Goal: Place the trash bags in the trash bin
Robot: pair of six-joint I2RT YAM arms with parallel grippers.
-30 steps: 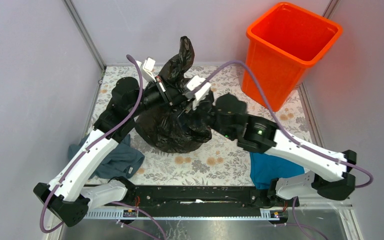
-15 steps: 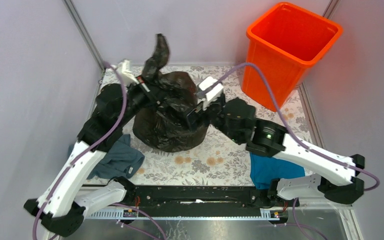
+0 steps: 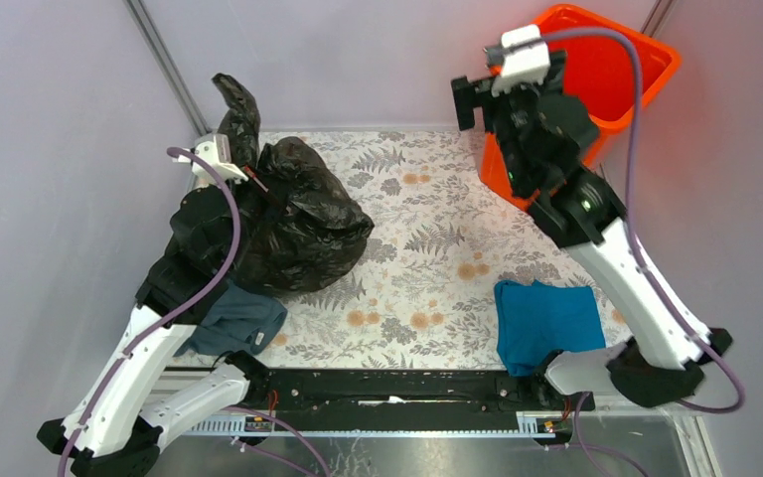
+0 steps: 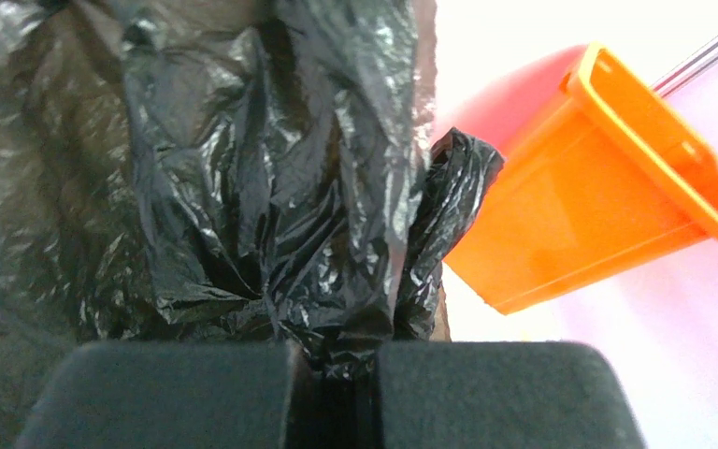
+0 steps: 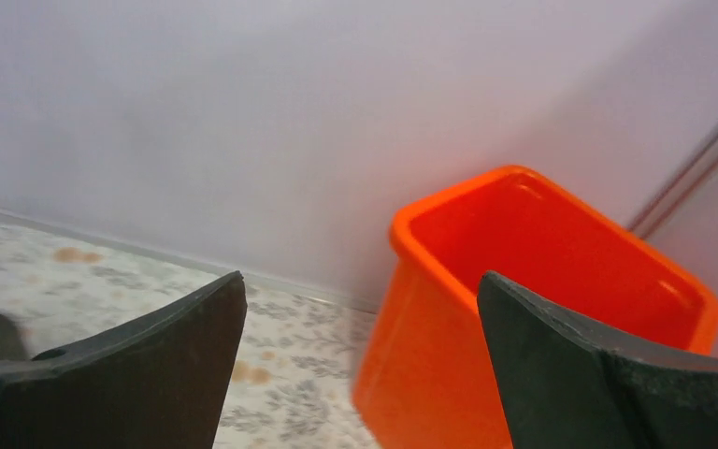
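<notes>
I will tip my right gripper down, turn it onto the bin's near rim point(image 5: 441, 277) and close it there, because that rim is to its right in the wrist view.
The black glossy trash bag point(image 3: 293, 224) lies bunched at the left of the table, one twisted end sticking up at the back left. My left gripper point(image 3: 248, 177) is shut on a fold of the bag point(image 4: 337, 271), whose crinkled plastic fills the left wrist view; the pads point(image 4: 495, 393) pinch it. The orange trash bin point(image 3: 621, 70) stands upright at the back right and also shows in the left wrist view point(image 4: 598, 196) and the right wrist view point(image 5: 561, 281). My right gripper point(image 3: 477, 94) is open and empty, raised beside the bin's left rim.
A grey-blue cloth point(image 3: 243, 320) lies at the front left by the left arm. A teal cloth point(image 3: 546, 320) lies at the front right. The floral table cover point(image 3: 427, 248) spans the middle. Walls close in on three sides.
My right gripper has let go of the bag and swung up and right to the bin. My left gripper has dragged the bag to the left.
</notes>
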